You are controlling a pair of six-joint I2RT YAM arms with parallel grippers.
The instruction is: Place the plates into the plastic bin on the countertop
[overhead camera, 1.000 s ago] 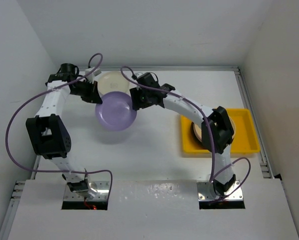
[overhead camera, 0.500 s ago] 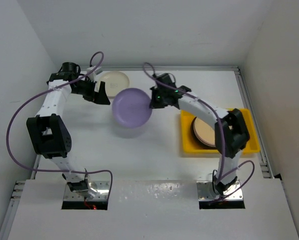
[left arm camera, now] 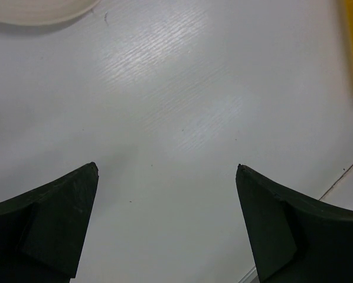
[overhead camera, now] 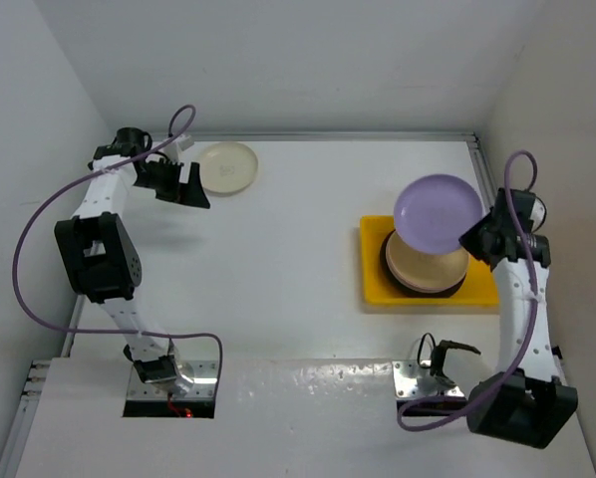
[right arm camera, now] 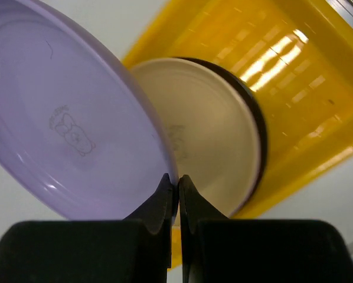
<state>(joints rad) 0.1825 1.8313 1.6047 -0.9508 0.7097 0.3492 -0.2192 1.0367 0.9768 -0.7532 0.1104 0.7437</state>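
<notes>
My left gripper should next move outward, turn and go down onto the cream plate's rim, because the cream plate still outside the bin (overhead camera: 376,284) is outward and below.
My right gripper (overhead camera: 474,236) (right arm camera: 178,180) is shut on the rim of a lilac plate (overhead camera: 436,214) (right arm camera: 70,135), which hangs tilted above the yellow plastic bin (overhead camera: 376,284) (right arm camera: 294,88). In the bin lies a stack with a cream plate (overhead camera: 423,267) (right arm camera: 212,130) on top and a dark-rimmed plate (right arm camera: 256,112) under it. Another cream plate (overhead camera: 225,166) (left arm camera: 35,9) rests on the white countertop (overhead camera: 278,269) at the back left. My left gripper (overhead camera: 193,184) (left arm camera: 166,168) stands open higher up and nearer its own base than that plate, nothing between its fingers.
White walls close in the countertop on three sides. A thin raised metal edge (overhead camera: 492,199) runs along the right side next to the bin. Purple cables (overhead camera: 39,229) loop off both arms.
The right arm has swung the lilac plate from the middle of the countertop to above the bin. The left gripper let go of it, opened and drew back left.
</notes>
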